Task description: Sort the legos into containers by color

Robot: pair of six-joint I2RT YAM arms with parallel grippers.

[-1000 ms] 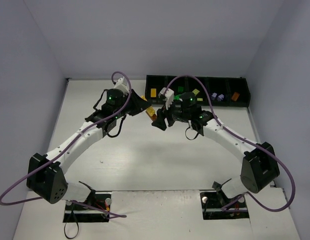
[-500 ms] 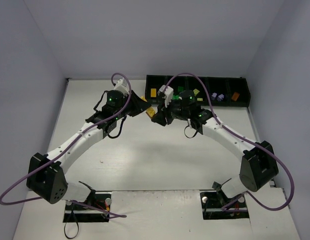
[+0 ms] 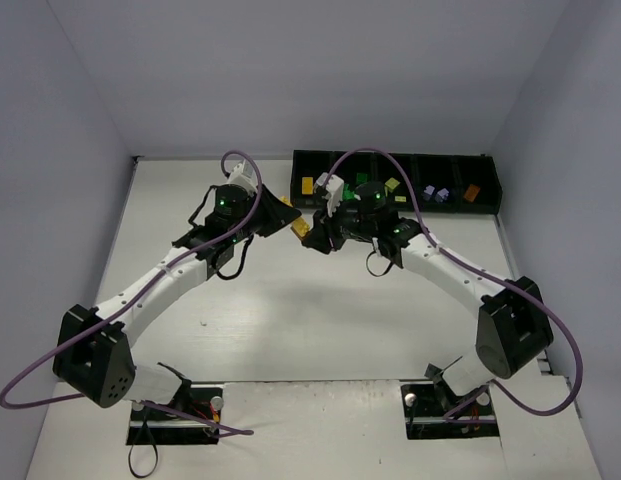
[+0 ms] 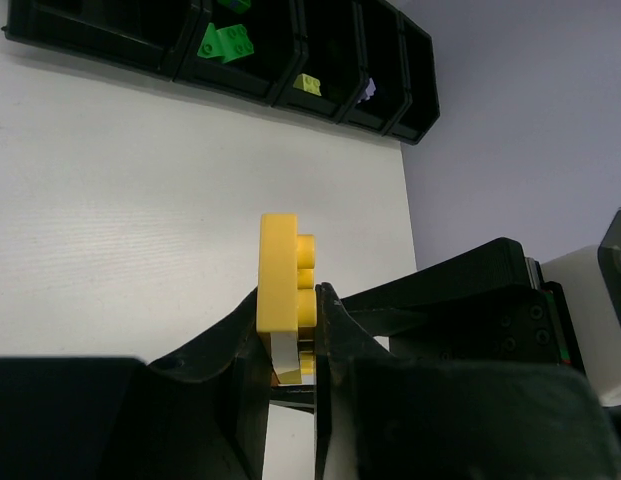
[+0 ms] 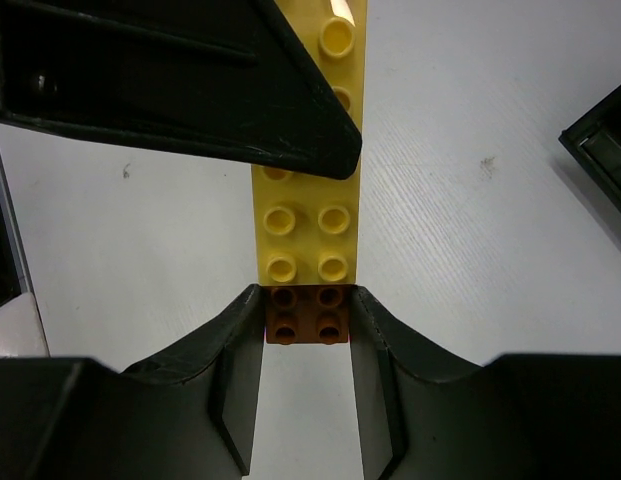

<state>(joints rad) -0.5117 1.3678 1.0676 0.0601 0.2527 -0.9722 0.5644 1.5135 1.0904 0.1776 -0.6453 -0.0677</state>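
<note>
My left gripper moves outward over the tray's section with the yellow lego next and releases the held long yellow lego there.
My left gripper (image 3: 288,220) is shut on a long yellow lego (image 4: 280,270) and holds it above the table, just in front of the containers (image 3: 410,156). An orange-brown lego (image 5: 307,315) is stuck to the yellow lego's (image 5: 308,235) near end. My right gripper (image 5: 307,322) is shut on that orange-brown lego, one finger on each side. The two grippers meet tip to tip in the top view, the right gripper (image 3: 314,236) just right of the left. The black tray holds sorted yellow (image 3: 307,185), green (image 4: 227,42), lime (image 4: 308,84), lavender (image 3: 435,193) and orange (image 3: 471,191) legos.
The tray (image 4: 140,55) (image 5: 605,150) lies along the back right of the white table, its near left corner just behind my grippers. Grey walls close the table on three sides. Purple cables loop over both arms.
My right gripper has moved up and left to the left gripper's lego stack and closed on the orange-brown end. The left gripper has hardly moved.
</note>
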